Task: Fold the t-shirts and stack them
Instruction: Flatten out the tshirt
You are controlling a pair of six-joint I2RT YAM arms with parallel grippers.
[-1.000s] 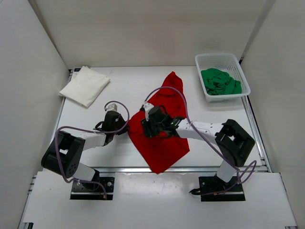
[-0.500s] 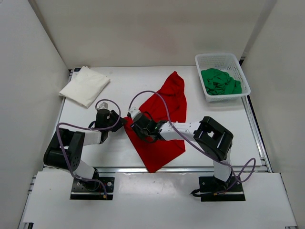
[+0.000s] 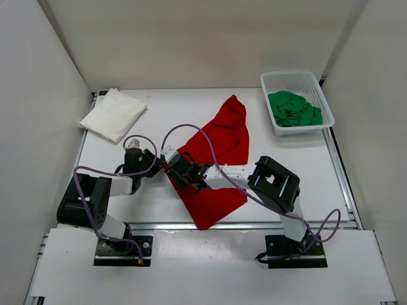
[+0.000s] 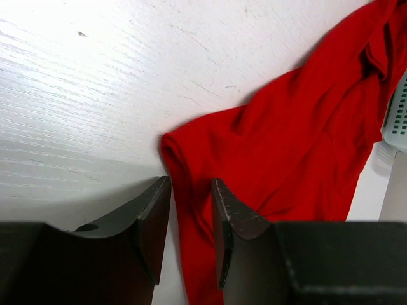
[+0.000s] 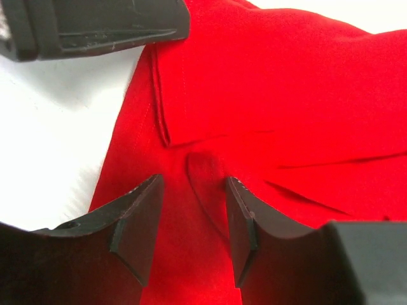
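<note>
My right gripper will next move slightly to the right in the wrist view and close on the red t-shirt's raised fold [image 5: 208, 170], because the fold is between its fingers, nearer that side.
The red t-shirt [image 3: 222, 136] lies spread out diagonally in the middle of the table. My left gripper [image 3: 154, 164] is at its left corner, jaws a little apart and straddling the shirt's edge [image 4: 191, 184]. My right gripper [image 3: 172, 170] hovers just right of it over the same corner, open, with a small raised fold of red cloth between its jaws [image 5: 194, 184]. The left gripper's fingers [image 5: 95, 25] show at the top of the right wrist view. The white t-shirt [image 3: 113, 114] lies folded at the back left. The green t-shirt [image 3: 294, 109] lies crumpled in the basket.
The white lattice basket [image 3: 289, 76] stands at the back right, and its wall also shows in the left wrist view [image 4: 397, 114]. White walls enclose the table on three sides. Purple cables loop over both arms.
My right gripper has moved left across the red shirt to its left corner, close to my left gripper. The left gripper has shifted only slightly. The shirt's left corner has slid a little left.
</note>
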